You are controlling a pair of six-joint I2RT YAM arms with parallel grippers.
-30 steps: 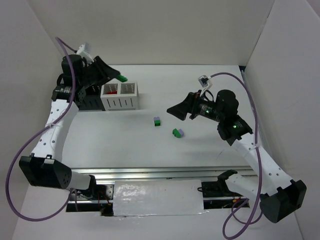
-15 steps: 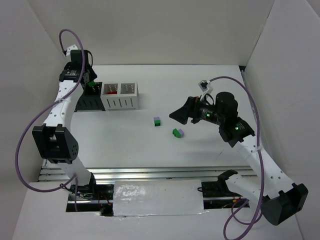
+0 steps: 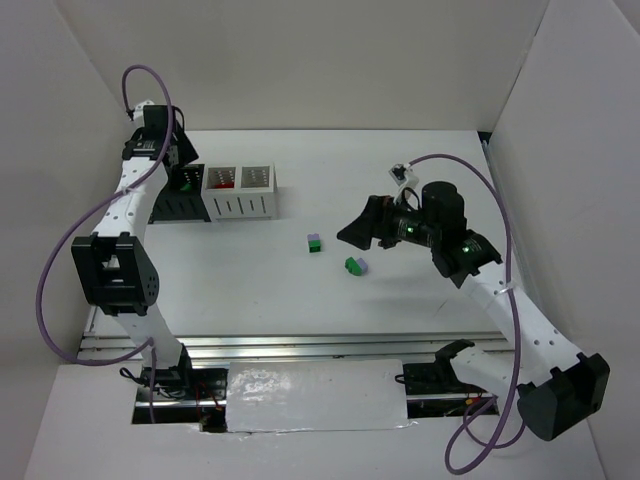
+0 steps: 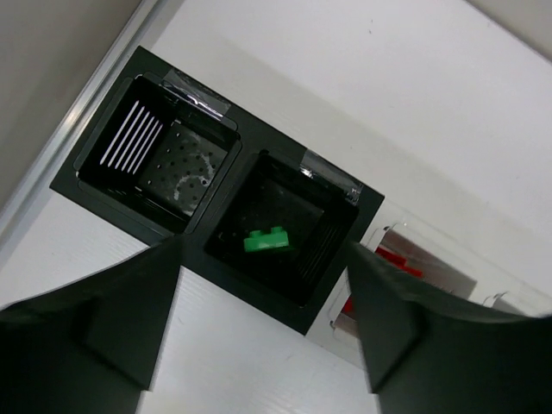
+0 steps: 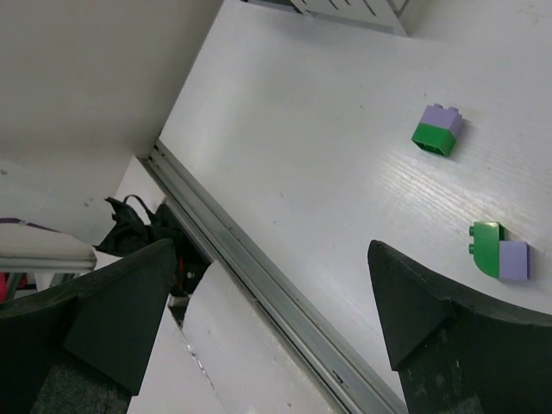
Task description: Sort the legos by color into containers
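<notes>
The robot's right gripper will next go down toward the right in its wrist view, with its open fingers astride the near green-and-lavender stack, because the stack's colors sit side by side.
A green lego [image 4: 266, 239] lies loose on the floor of the right cell of the black container [image 4: 285, 302]. My left gripper [image 4: 263, 332] hangs open above that cell with nothing between its fingers. From above, the left gripper [image 3: 178, 167] sits over the black container [image 3: 170, 207], beside the joined white containers [image 3: 240, 206] that hold a red lego [image 3: 224, 182]. Two green-and-lavender lego stacks [image 3: 314, 243] [image 3: 355, 266] rest mid-table. My right gripper [image 3: 352, 230] hovers open and empty just right of them; its wrist view shows both stacks [image 5: 437, 129] [image 5: 500, 250].
White walls close in the table at the back and both sides. A metal rail [image 5: 259, 276] runs along the near edge, with cables and a foil-covered panel [image 3: 315, 395] below it. The red lego [image 4: 398, 261] shows right of centre in the left wrist view.
The left arm swung from over the white containers to the black one, opened, and the green lego it held now lies inside. The right arm shifted slightly.
</notes>
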